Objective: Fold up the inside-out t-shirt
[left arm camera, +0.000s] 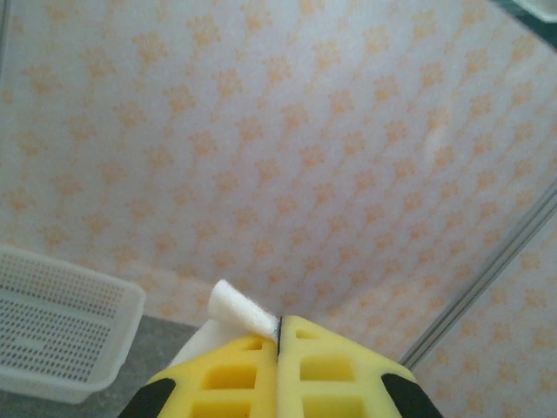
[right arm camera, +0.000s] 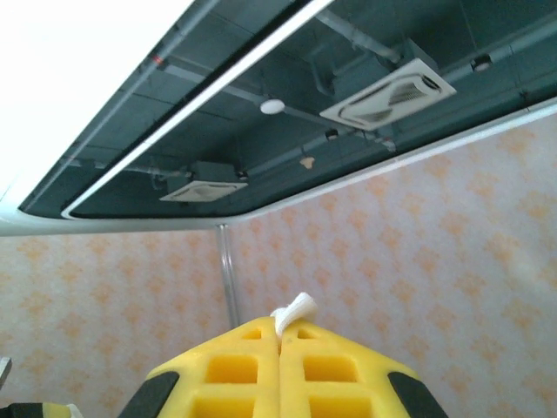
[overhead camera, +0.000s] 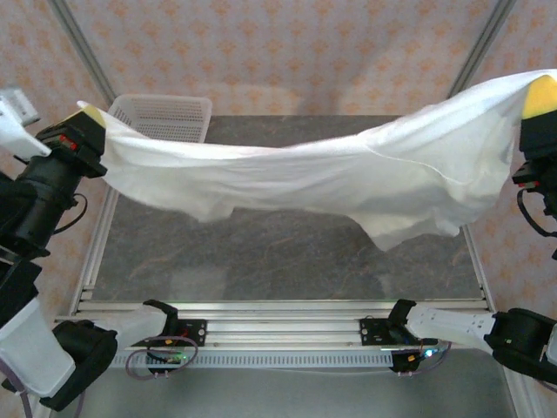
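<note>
The end of the t-shirt (overhead camera: pixel 331 174) is hanging in the air above the table, so my right gripper needs to move outward and down toward the table's far edge next and release it.
The cream-white inside-out t-shirt (overhead camera: pixel 331 174) hangs stretched in the air across the table, sagging in the middle, its lower edge loose above the grey surface. My left gripper (overhead camera: pixel 94 115) holds its far-left end high beside the basket. In the left wrist view the yellow fingers (left arm camera: pixel 226 374) are pressed together, and a white corner of the t-shirt (left arm camera: pixel 239 311) sticks out at the left gripper (left arm camera: pixel 278 329). My right gripper (overhead camera: pixel 541 94) holds the far-right end, higher up. In the right wrist view a small fold of the t-shirt (right arm camera: pixel 294 312) pokes out of the shut right gripper (right arm camera: pixel 280 335).
A white plastic mesh basket (overhead camera: pixel 161 117) stands at the table's back left, partly behind the cloth, and shows in the left wrist view as the basket (left arm camera: pixel 61 335). The grey table (overhead camera: pixel 261 261) lies below the cloth. Metal frame posts (overhead camera: pixel 78 43) rise at the back corners.
</note>
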Controlling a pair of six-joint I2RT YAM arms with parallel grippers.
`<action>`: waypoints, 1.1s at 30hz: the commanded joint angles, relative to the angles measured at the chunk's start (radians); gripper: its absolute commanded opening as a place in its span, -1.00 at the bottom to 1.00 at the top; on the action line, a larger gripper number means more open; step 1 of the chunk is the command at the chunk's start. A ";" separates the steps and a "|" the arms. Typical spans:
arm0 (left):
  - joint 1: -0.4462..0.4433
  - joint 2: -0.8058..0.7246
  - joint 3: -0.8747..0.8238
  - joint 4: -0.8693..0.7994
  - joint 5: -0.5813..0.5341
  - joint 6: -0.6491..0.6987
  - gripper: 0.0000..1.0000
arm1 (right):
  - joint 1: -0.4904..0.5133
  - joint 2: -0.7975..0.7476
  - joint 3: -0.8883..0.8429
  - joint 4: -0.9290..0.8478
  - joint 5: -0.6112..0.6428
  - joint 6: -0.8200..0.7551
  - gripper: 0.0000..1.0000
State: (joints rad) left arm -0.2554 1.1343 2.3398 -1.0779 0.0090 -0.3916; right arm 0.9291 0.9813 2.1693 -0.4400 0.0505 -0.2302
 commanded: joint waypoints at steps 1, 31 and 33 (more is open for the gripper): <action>-0.003 0.010 -0.005 0.095 -0.029 0.003 -1.00 | 0.003 0.051 0.058 0.026 -0.021 -0.069 -1.00; 0.229 1.243 0.538 0.018 0.192 -0.222 0.46 | -0.811 1.286 0.682 -0.055 -0.238 0.756 0.99; 0.242 1.227 0.547 0.037 0.266 -0.216 0.54 | -0.796 1.262 0.687 -0.056 -0.294 0.758 0.99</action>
State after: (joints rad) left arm -0.0406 2.4493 2.7850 -0.9955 0.1211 -0.5613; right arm 0.0937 2.3482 2.7922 -0.6281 -0.0898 0.3965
